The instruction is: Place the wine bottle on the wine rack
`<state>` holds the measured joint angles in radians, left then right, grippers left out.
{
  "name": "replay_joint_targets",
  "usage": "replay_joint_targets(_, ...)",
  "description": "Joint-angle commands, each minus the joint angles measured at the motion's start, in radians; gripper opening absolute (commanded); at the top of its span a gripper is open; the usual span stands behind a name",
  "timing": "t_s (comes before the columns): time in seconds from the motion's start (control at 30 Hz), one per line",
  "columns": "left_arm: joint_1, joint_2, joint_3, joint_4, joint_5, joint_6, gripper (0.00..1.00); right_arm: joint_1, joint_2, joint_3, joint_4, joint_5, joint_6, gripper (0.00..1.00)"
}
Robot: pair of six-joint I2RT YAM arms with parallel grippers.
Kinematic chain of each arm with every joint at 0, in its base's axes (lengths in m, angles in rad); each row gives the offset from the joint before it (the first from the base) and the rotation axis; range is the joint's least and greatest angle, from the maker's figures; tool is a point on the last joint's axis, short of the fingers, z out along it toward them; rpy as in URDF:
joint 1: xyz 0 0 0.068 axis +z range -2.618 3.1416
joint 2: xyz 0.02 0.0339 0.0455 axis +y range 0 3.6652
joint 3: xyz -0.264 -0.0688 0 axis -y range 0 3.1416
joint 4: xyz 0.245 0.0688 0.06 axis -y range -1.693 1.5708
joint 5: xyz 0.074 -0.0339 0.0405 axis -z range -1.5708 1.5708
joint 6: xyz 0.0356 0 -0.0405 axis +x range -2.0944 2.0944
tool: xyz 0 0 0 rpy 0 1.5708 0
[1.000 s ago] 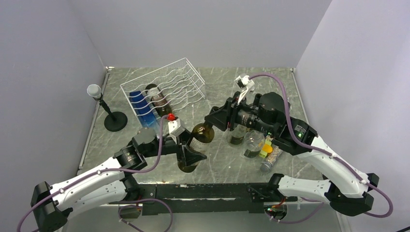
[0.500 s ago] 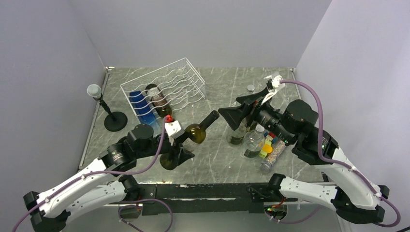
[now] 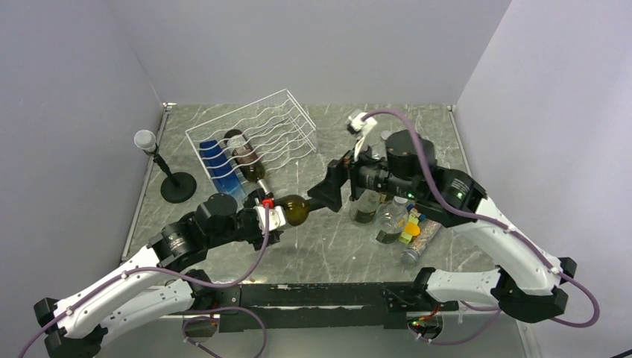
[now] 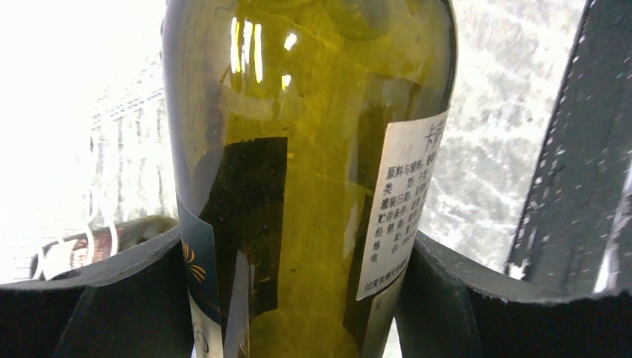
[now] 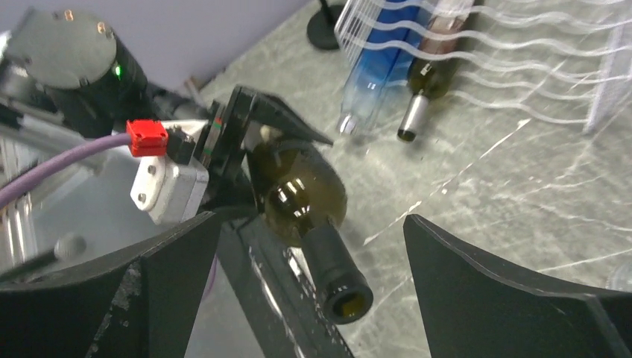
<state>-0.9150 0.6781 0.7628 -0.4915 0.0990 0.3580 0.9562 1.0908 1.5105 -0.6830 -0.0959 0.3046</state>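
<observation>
The right gripper moves back and left in the top view onto the bottle's neck [image 3: 313, 203] [image 5: 337, 276] next, as it lies on that side, free of my left gripper.
The wine bottle [image 3: 296, 209] is dark olive-green glass with a white label. It is held nearly level above the table, neck pointing right. My left gripper [image 3: 274, 216] is shut on its body. In the left wrist view the bottle [image 4: 313, 149] fills the gap between both fingers [image 4: 462, 306]. My right gripper [image 3: 329, 192] is open, and the bottle neck [image 5: 337, 276] lies between its wide-apart fingers [image 5: 507, 291] without touching them. The white wire wine rack [image 3: 277, 123] stands at the back left, with a blue bottle [image 3: 220, 170] and a brown bottle [image 3: 246, 158] in its cradles.
A black microphone stand [image 3: 177, 186] is left of the rack. A cluster of glass bottles and jars [image 3: 389, 220] stands under the right arm. The left arm's red connector and white camera housing [image 5: 168, 179] are close to the bottle's shoulder.
My right gripper let go of the bottle's neck, opened, pulled back, then came in again around the neck. My left gripper swung the bottle from tilted upright to nearly level.
</observation>
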Motion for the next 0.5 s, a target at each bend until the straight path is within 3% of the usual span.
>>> replay_joint_targets(0.0,-0.007,-0.041,-0.007,0.147,-0.008,0.213,0.01,0.004,0.008,-0.034,-0.046,-0.175,-0.076,1.00)
replay_joint_targets(0.17,-0.006,-0.094,-0.054,0.159,0.029,0.333,0.01,0.004,0.020,-0.080,-0.078,-0.224,-0.108,0.98)
replay_joint_targets(0.47,-0.009,-0.108,-0.102,0.114,0.084,0.473,0.01,0.007,0.106,-0.164,-0.126,-0.262,-0.078,0.72)
